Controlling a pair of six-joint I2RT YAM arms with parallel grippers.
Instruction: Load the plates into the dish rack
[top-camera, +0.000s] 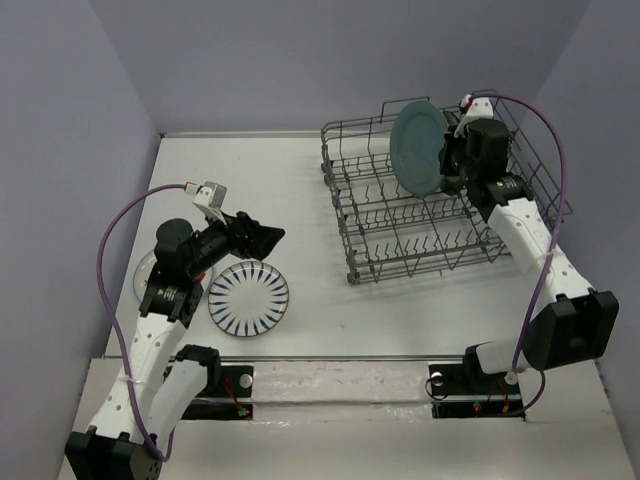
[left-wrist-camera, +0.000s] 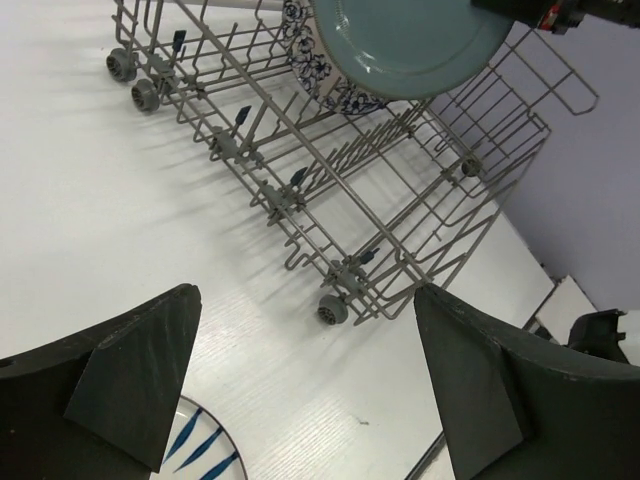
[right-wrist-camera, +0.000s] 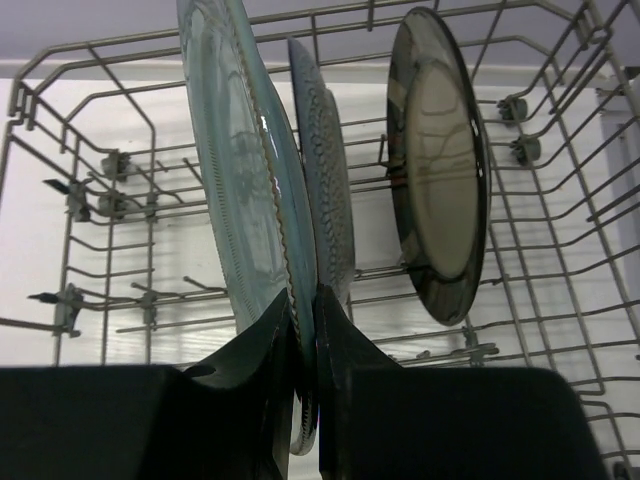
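Note:
The blue-floral plate (right-wrist-camera: 330, 190) stands close by, so I'll move my right gripper down and left in the top view to release the teal plate onto empty rack wires.
My right gripper (top-camera: 452, 160) (right-wrist-camera: 305, 300) is shut on the rim of the plain teal plate (top-camera: 418, 148) (right-wrist-camera: 235, 170) and holds it upright over the back of the grey wire dish rack (top-camera: 420, 245) (right-wrist-camera: 560, 260). Two plates stand in the rack beside it: the blue-floral plate (right-wrist-camera: 330, 190) (left-wrist-camera: 310, 60), then the brown-rimmed tan plate (right-wrist-camera: 440, 170). My left gripper (top-camera: 262, 237) (left-wrist-camera: 305, 292) is open and empty above the table. It hangs just past the striped plate (top-camera: 248, 297) (left-wrist-camera: 195, 450), which lies flat. Another plate (top-camera: 143, 275) lies mostly hidden under the left arm.
The rack (left-wrist-camera: 300, 190) has small wheels along its near side and raised handles at its ends. Purple walls close in the table at the back and both sides. A metal rail (top-camera: 340, 357) runs along the table's front edge.

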